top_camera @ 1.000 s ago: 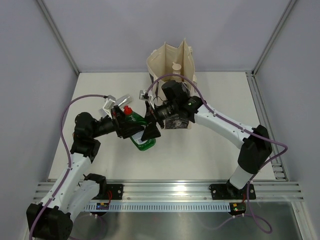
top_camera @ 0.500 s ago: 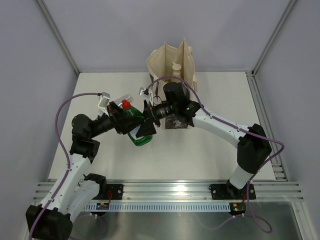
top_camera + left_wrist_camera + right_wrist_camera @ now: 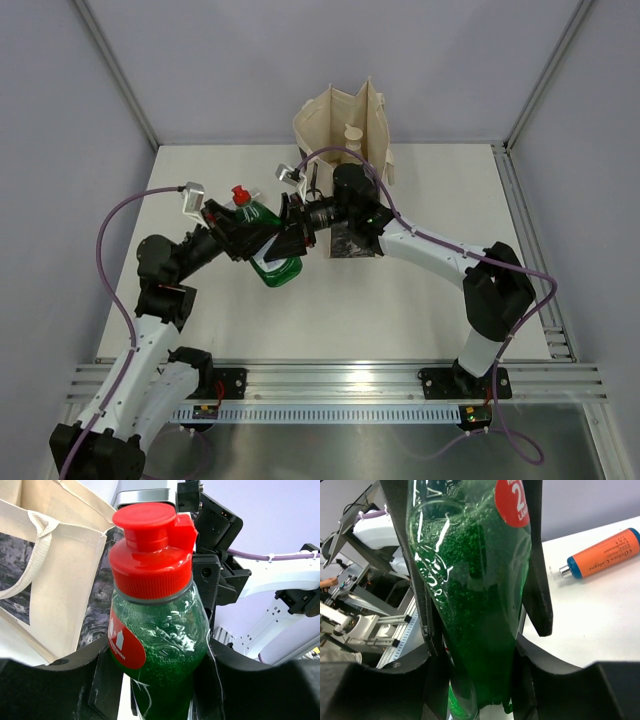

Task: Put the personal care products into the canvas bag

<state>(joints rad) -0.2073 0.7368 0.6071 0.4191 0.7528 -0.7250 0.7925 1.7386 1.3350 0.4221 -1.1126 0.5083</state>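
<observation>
My right gripper will rise outward over the bag's opening (image 3: 336, 130), then go down inside to release the bottle, since the canvas bag stands open outward of it.
A green bottle (image 3: 270, 250) with a red cap (image 3: 240, 193) hangs tilted above the table, left of the canvas bag (image 3: 340, 120). My left gripper (image 3: 247, 236) is shut on its body from the left; in the left wrist view the bottle (image 3: 155, 630) fills the space between the jaws (image 3: 155, 680). My right gripper (image 3: 291, 236) comes from the bag side and is shut on the lower body of the same bottle (image 3: 470, 580), its jaws (image 3: 480, 680) pressed to both sides. A beige pump bottle (image 3: 352, 134) stands inside the bag.
An orange bottle (image 3: 602, 554) with a blue collar lies on the white table in the right wrist view. The cream bag with its dark printed panel (image 3: 55, 580) stands close behind the green bottle. Grey walls enclose the table on three sides.
My right gripper has slid left onto the green bottle and closed on it. The left arm has lifted and swung the bottle's cap further left and away.
</observation>
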